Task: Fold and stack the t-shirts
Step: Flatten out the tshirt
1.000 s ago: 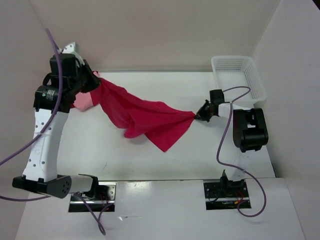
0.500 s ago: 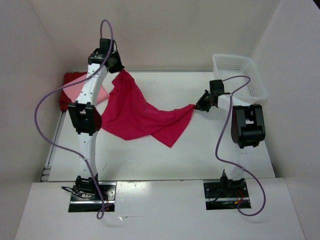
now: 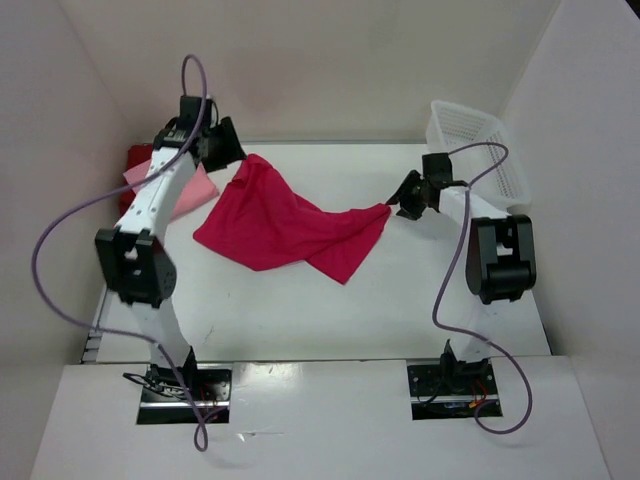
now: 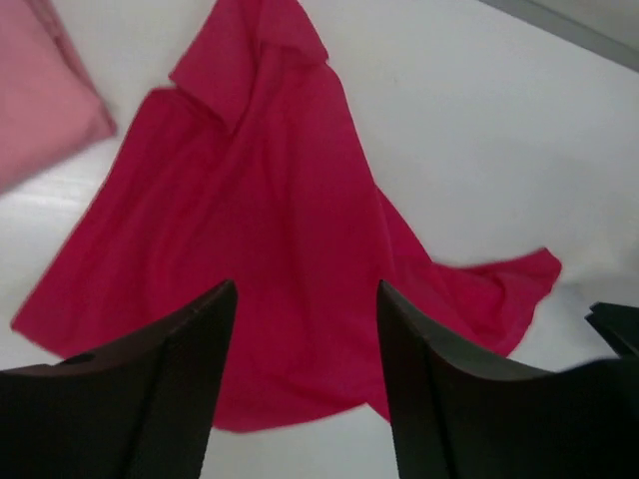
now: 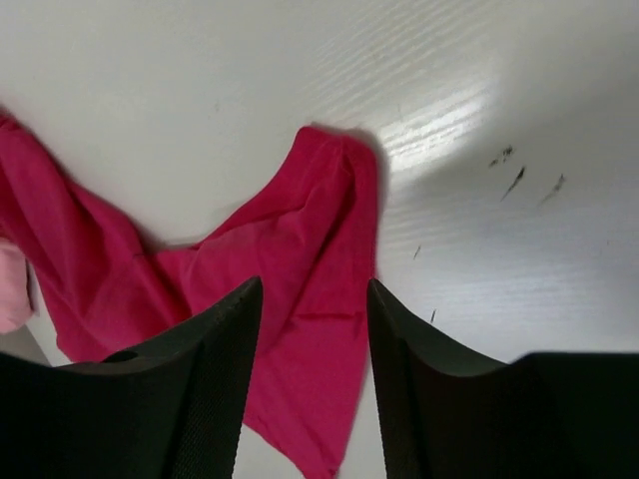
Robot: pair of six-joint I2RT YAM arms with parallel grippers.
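My right gripper moves back, to the left in the top view, and down onto the crimson t-shirt's near corner (image 3: 344, 278) (image 5: 321, 463) next, because it juts out uncovered.
The bright crimson t-shirt (image 3: 285, 222) lies crumpled and spread on the white table, free of both grippers. My left gripper (image 3: 234, 152) hovers open just above its far left corner; in the left wrist view the crimson t-shirt (image 4: 270, 200) lies below the open left gripper (image 4: 307, 291). My right gripper (image 3: 404, 199) stands open beside the shirt's right tip, and in its wrist view the crimson t-shirt (image 5: 315, 235) shows between the spread fingers of the right gripper (image 5: 314, 289). A folded light pink t-shirt (image 3: 186, 190) lies on a dark red t-shirt (image 3: 139, 157) at the far left.
A white lattice basket (image 3: 478, 142) stands at the back right corner, behind the right arm. The left arm's purple cable loops over the table's left side. White walls close in the table on three sides.
Both grippers have opened and let go of the crimson t-shirt, which has dropped onto the table. The left arm has moved lower; the right gripper has barely moved.
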